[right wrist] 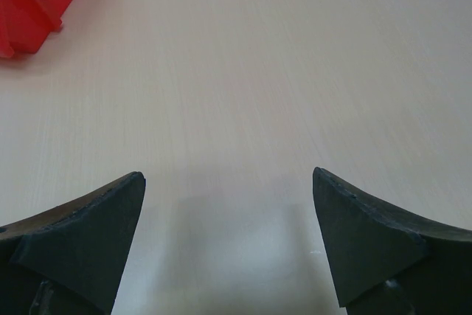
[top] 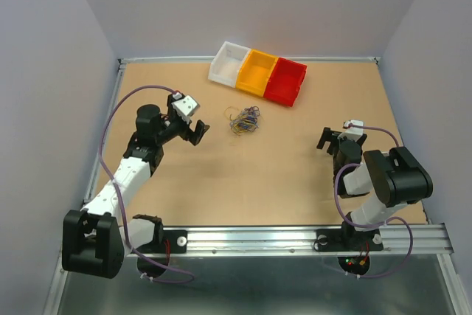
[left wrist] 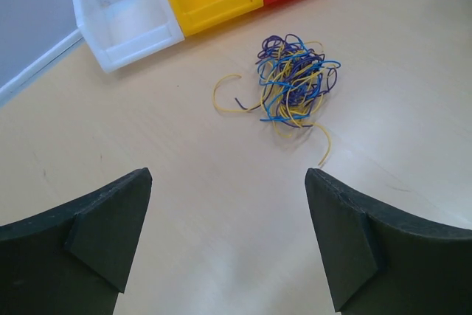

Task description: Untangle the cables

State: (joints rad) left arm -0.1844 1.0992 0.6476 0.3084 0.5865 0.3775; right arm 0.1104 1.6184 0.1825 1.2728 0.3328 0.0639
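My left gripper is open and apart from the tangle [left wrist: 293, 84]. Next it will move down and to the right in the top view, to the tangle's near piece of purple cable.
The cables [top: 244, 120] are a small tangle of thin blue, dark purple and yellow wires on the table, just in front of the bins. In the left wrist view the tangle [left wrist: 293, 84] lies ahead of the fingers and a little to the right, with loose yellow ends trailing out. My left gripper [top: 198, 131] is open and empty, to the left of the tangle and apart from it. My right gripper [top: 332, 139] is open and empty, far to the right of the tangle, over bare table [right wrist: 236, 108].
Three bins stand in a row at the back: white [top: 228, 62], yellow [top: 256, 71] and red [top: 286, 80]. They also show in the left wrist view, the white bin [left wrist: 122, 5] nearest. The table has a raised rim [top: 119, 79].
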